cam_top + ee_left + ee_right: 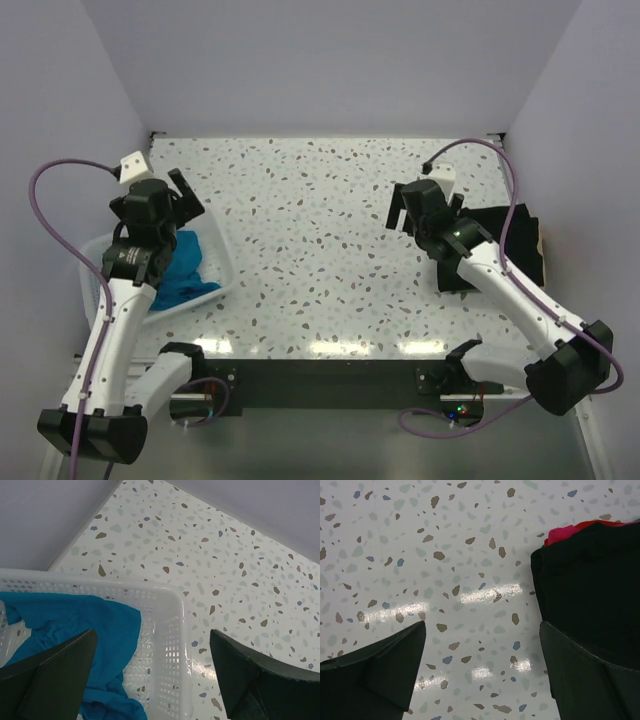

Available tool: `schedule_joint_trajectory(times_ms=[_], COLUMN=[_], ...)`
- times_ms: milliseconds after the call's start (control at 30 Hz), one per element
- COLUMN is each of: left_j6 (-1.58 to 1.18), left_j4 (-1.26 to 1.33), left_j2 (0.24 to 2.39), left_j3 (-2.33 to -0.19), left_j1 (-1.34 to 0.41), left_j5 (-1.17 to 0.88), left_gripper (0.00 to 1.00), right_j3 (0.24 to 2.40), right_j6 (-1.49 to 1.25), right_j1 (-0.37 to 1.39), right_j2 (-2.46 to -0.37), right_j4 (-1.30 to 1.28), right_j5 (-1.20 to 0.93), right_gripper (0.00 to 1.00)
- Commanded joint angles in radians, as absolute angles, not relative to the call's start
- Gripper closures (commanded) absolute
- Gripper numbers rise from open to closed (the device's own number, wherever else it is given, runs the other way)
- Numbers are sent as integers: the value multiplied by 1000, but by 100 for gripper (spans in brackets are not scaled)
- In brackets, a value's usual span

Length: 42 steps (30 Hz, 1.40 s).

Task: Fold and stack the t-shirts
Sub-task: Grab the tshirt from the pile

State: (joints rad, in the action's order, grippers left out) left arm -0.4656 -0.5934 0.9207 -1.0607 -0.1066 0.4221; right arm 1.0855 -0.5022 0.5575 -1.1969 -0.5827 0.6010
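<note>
The left gripper needs to go down past the basket's side onto the fold of the teal-blue t-shirt (185, 268) (87, 625) next, since the crumpled t-shirt is inside the basket next to that side.
The teal-blue t-shirt (185, 268) lies crumpled inside the white mesh basket (228, 262) at the table's left. My left gripper (190, 198) is open and empty, above the basket's far right corner. In the left wrist view the teal shirt (75, 625) fills the basket's left part, and my left gripper (152, 632) straddles the basket wall (167, 630). The black t-shirt (508, 235) lies folded flat at the table's right. My right gripper (405, 212) is open and empty, just left of it. In the right wrist view the black shirt (590, 580) sits beside the right finger of my right gripper (482, 625).
A bit of red and pink cloth (565, 532) shows at the far edge of the black shirt. The speckled tabletop (320, 230) lies between the two arms. Grey walls close in the table on three sides.
</note>
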Motion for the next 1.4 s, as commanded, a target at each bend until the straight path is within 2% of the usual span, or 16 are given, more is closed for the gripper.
schedule_joint_trajectory(times_ms=[0,133,300,533,833,867,900,967,1000,1067,1100,1133,1367], left_j6=[-575,-719,-747,-755,-678,-667,-663,-650,-655,-678,-687,-708,-799], left_j4=[-695,-857,-888,-741,-605,-595,-571,-542,-528,-528,-540,-551,-635], left_j2=[916,951,1080,1137,1279,1290,1298,1293,1287,1263,1252,1217,984], left_j3=[-1019,-976,-919,-760,-700,-693,-690,-669,-661,-643,-640,-647,-811], left_j1=[-110,-104,0,205,343,356,373,374,374,374,376,374,373], left_j5=[576,739,675,517,407,397,390,367,361,344,339,336,289], left_gripper=[0,0,0,0,1,5,18,33,55,77,94,100,100], right_j3=[1037,979,963,974,968,979,1003,1031,1040,1063,1068,1072,1104], right_j6=[-491,-476,-456,-419,-489,-480,-473,-448,-442,-430,-430,-434,-471], right_j1=[486,370,318,261,256,258,256,258,256,258,258,256,255], right_j2=[-1146,-1150,-1178,-1195,-1219,-1233,-1239,-1255,-1261,-1267,-1264,-1264,-1264], right_j4=[-526,-443,-426,-427,-344,-350,-362,-380,-387,-406,-411,-410,-408], right_j5=[497,293,83,2,-64,-63,-63,-60,-45,-25,-9,-3,15], right_gripper=[1,1,1,1,1,1,1,1,1,1,1,1,1])
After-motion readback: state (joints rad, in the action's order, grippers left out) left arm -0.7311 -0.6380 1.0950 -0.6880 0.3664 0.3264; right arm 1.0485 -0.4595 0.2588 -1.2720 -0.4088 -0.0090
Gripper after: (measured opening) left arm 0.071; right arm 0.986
